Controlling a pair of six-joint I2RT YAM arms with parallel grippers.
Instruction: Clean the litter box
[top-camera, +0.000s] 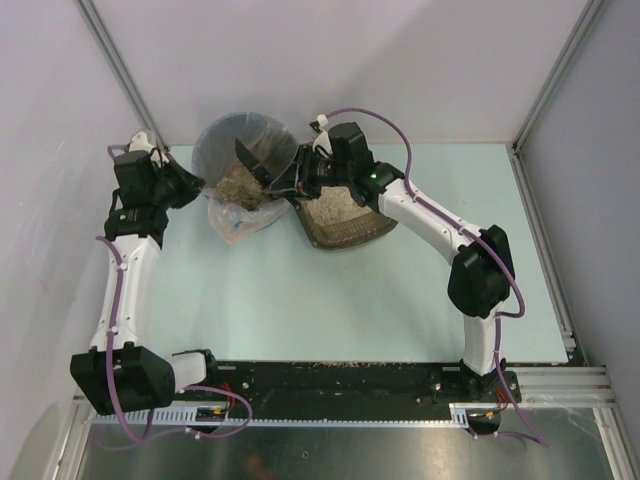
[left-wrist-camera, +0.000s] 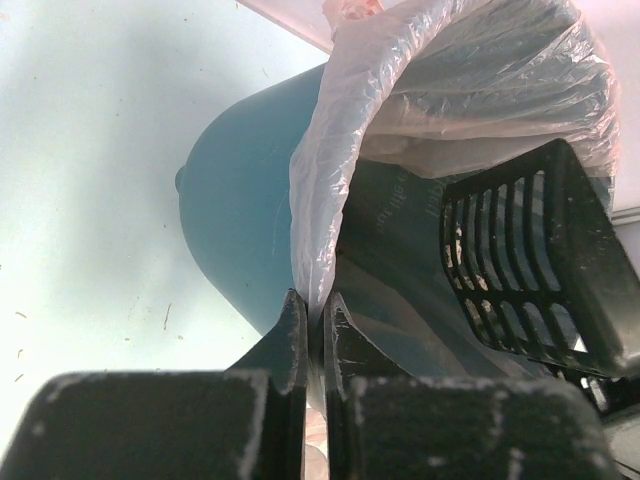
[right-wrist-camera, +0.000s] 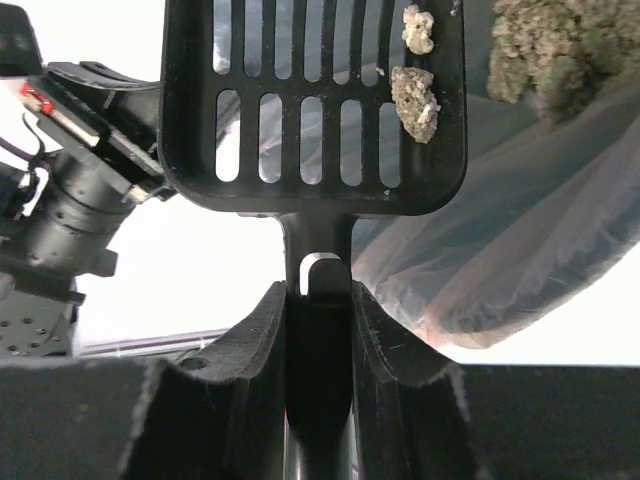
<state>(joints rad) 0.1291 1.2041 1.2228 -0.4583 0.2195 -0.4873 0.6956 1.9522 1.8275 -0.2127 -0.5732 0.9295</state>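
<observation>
The leaning bin's far rim (top-camera: 243, 115) lies outward, so my left gripper needs to carry the liner outward toward the bin's rim next, stand the bin upright, and let go of the liner.
The litter box (top-camera: 345, 222), a shallow grey-brown tray of beige granules, lies right of the teal bin (top-camera: 238, 150), partly hidden under my right arm. My right gripper (top-camera: 298, 178) is shut on the handle of a black slotted scoop (top-camera: 254, 160), whose head hangs over the bin's mouth. In the right wrist view the gripper (right-wrist-camera: 318, 300) clamps the handle, and the scoop (right-wrist-camera: 300, 100) carries two clumps (right-wrist-camera: 415, 100). My left gripper (top-camera: 196, 185) is at the bin's left rim; in its wrist view it (left-wrist-camera: 315, 305) is shut on the clear liner (left-wrist-camera: 340, 150).
Clumped litter (top-camera: 240, 188) lies inside the lined bin, also seen as a heap (right-wrist-camera: 560, 50) in the right wrist view. The bin (left-wrist-camera: 240, 200) stands upright but looks tilted in the left wrist view. Loose granules (top-camera: 340, 366) dot the near table edge by the arm bases.
</observation>
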